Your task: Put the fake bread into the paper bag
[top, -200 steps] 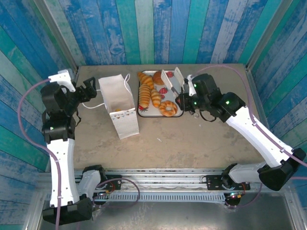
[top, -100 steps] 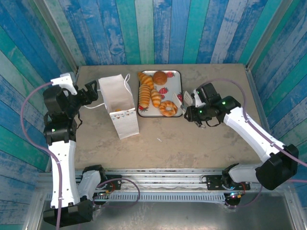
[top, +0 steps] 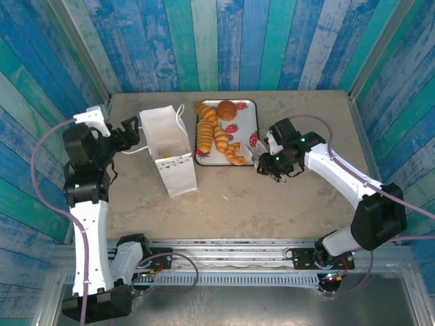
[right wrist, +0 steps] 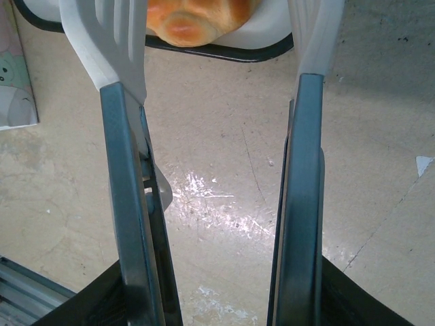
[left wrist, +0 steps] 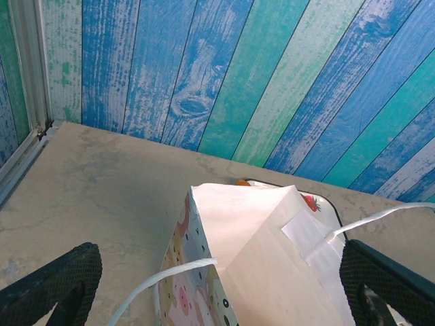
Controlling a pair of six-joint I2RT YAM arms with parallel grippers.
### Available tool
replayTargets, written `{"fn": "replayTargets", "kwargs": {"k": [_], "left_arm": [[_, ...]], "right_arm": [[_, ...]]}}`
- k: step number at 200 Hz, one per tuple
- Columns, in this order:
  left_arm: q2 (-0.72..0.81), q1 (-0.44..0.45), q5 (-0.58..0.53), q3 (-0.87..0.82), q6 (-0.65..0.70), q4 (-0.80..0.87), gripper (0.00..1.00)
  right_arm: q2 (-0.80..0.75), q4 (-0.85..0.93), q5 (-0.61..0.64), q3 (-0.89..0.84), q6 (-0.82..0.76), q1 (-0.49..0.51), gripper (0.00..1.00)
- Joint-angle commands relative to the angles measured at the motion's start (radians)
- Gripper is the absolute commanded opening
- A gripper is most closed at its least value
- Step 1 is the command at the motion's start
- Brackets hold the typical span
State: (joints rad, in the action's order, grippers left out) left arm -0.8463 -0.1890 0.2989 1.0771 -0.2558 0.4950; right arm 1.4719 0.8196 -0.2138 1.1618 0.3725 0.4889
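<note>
The robot's right gripper is above the glossy pastry (right wrist: 197, 17) at the tray's near corner, so next it needs to lower its open tongs around that pastry and close.
The fake bread lies on a strawberry-print tray (top: 255, 109): ridged croissants (top: 207, 117), a round brown bun (top: 226, 109) and a ring doughnut (top: 236, 155). The white paper bag (top: 168, 153) stands open left of the tray, and a small orange piece (top: 167, 155) shows inside it. My right gripper (top: 270, 160) is open, holding teal tongs (top: 250, 151). Their white tips stand apart at the tray's near right corner, on either side of a glossy pastry (right wrist: 197, 17). My left gripper (top: 126, 133) is open at the bag's left side, with the bag's mouth (left wrist: 251, 251) between its fingers (left wrist: 54, 285).
Blue and green plank walls close the table on three sides. A white cord handle (top: 180, 115) hangs from the bag toward the tray. The tray's dark rim (right wrist: 224, 51) lies just ahead of the tongs. Bare tabletop (top: 272, 197) stretches toward the arm bases.
My right arm has swung in and come down; the tongs went from raised over the tray's right side to low at its near corner by the doughnut. The left arm has barely moved.
</note>
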Motion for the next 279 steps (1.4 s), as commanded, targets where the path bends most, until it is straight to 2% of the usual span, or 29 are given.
{"fn": "replayTargets", "kwargs": {"k": [1,59,215,249,279], "left_arm": [[0.018,-0.004,0.019,-0.011,-0.007,-0.018,0.94],[0.018,-0.004,0.021,-0.011,-0.013,-0.016,0.94],[0.017,-0.003,0.016,-0.024,-0.016,-0.011,0.94],[0.021,-0.004,0.007,-0.021,-0.012,-0.003,0.94],[0.023,-0.004,0.001,-0.020,-0.008,0.001,0.94]], "right_arm": [[0.018,-0.025,-0.012,-0.010,-0.017,-0.004,0.53],[0.069,-0.039,0.015,-0.001,-0.028,-0.007,0.53],[0.194,-0.106,-0.012,0.057,-0.022,-0.016,0.49],[0.203,-0.106,-0.012,0.043,-0.021,-0.016,0.46],[0.186,-0.103,0.001,0.034,-0.024,-0.016,0.37]]}}
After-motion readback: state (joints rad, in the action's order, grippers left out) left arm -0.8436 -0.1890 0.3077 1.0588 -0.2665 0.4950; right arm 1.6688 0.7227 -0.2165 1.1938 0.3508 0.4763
